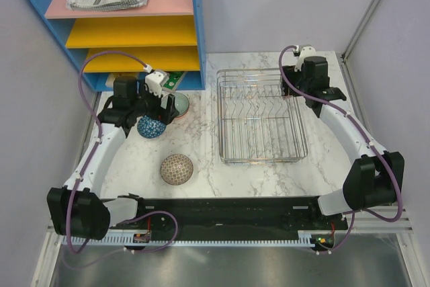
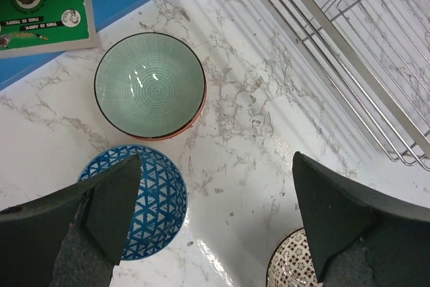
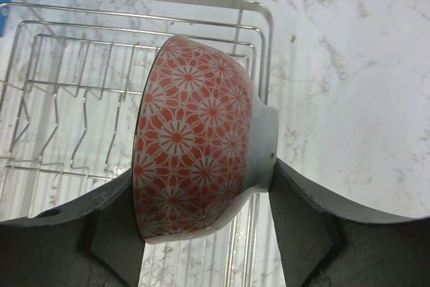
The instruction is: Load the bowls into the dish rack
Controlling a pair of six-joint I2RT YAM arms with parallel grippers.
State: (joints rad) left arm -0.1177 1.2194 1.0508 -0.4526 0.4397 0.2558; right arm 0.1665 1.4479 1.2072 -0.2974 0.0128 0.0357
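The bowl's foot overhangs the side rail, so next my right gripper will shift left in the top view and lower the bowl onto the rack's bent wires.
My right gripper (image 3: 201,193) is shut on a red-and-white patterned bowl (image 3: 198,142), held on its side above the far right corner of the chrome dish rack (image 3: 67,99). In the top view that arm (image 1: 310,84) hides the bowl beside the rack (image 1: 261,115). My left gripper (image 2: 215,213) is open and empty above the table, between the dark blue bowl (image 2: 151,199) and the beige mesh bowl (image 2: 292,267). A pale green bowl (image 2: 149,85) sits nested in a red-rimmed bowl beyond them. In the top view the blue bowl (image 1: 151,126), green bowl (image 1: 180,103) and beige bowl (image 1: 177,169) lie left of the rack.
A blue shelf unit (image 1: 134,31) with pink and yellow shelves stands at the back left, close behind the left gripper. A green printed card (image 2: 40,5) lies at its foot. Grey walls close in both sides of the marble table (image 1: 201,132).
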